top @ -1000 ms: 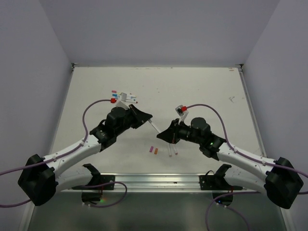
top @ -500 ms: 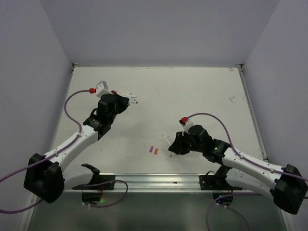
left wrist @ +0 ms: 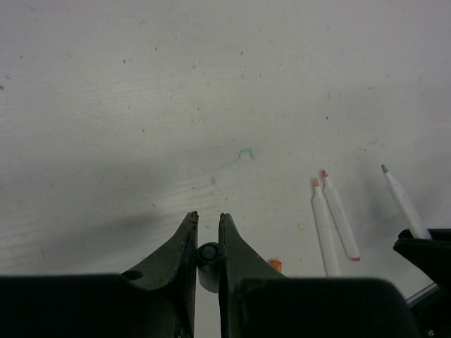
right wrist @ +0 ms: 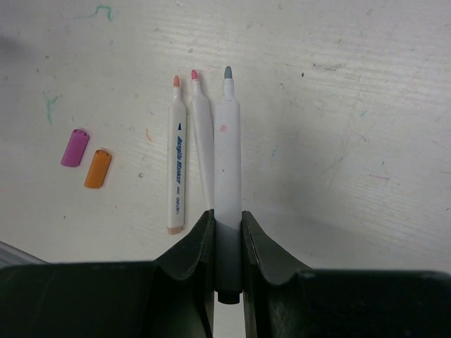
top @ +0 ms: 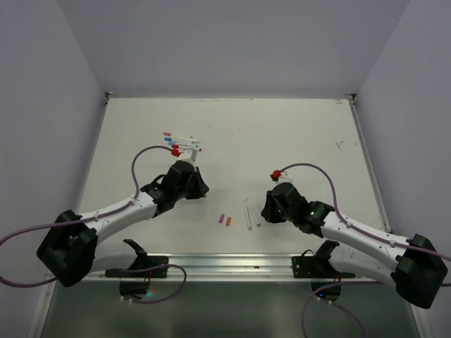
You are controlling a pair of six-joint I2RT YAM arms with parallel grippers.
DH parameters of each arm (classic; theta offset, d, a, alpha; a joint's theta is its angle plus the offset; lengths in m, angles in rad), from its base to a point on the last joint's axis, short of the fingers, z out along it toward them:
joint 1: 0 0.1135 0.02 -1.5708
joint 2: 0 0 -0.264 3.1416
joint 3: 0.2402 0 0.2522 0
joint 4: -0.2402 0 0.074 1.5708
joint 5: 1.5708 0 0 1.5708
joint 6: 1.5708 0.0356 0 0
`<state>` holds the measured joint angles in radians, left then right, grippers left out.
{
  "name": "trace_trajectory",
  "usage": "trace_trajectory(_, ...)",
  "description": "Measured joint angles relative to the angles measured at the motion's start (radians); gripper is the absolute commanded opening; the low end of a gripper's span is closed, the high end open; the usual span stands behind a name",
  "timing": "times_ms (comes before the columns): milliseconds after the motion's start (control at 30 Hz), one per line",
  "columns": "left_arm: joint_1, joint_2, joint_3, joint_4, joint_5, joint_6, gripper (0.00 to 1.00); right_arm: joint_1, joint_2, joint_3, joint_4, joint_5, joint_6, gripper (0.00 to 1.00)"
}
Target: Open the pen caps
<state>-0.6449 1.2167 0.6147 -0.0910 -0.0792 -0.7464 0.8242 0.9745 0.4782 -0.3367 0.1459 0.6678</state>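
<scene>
I need to move my left gripper down and back next and release the cap on the tabletop beside the purple cap, where others lie.
My right gripper [right wrist: 227, 213] is shut on a white pen [right wrist: 227, 151] with a bare grey tip, held low over the table. Just left of it lie two uncapped pens, one orange-tipped [right wrist: 176, 165] and one pink-tipped [right wrist: 201, 148]. A purple cap [right wrist: 75, 148] and an orange cap [right wrist: 98, 168] lie further left. My left gripper [left wrist: 207, 217] is shut on a small dark-ended pen cap [left wrist: 208, 253]. From above, the left gripper [top: 197, 189] sits left of the loose caps [top: 224, 220], and the right gripper [top: 266, 210] is beside the uncapped pens [top: 248, 215].
Several capped pens [top: 180, 143] with blue and red caps lie in a cluster at the back left. Faint green scribbles [left wrist: 243, 153] mark the table. The metal rail [top: 225, 264] runs along the near edge.
The left arm swung out to the back-left cluster and has come back toward the middle with the cap. The right gripper has drawn back to the right, bringing its pen down beside the two uncapped pens.
</scene>
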Motion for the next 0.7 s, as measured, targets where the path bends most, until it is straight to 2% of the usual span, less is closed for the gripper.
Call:
trace_trajectory(367,-0.081,0.078,-0.111,0.025,-0.003,0.0,0.04,-0.001,0.105,0.0,0.02,0.029,-0.001,0.0)
trace_trajectory(700,-0.184,0.162,-0.11,0.135,-0.018,-0.028,0.08,-0.001,0.172,0.0,0.046,0.028,0.019,0.0)
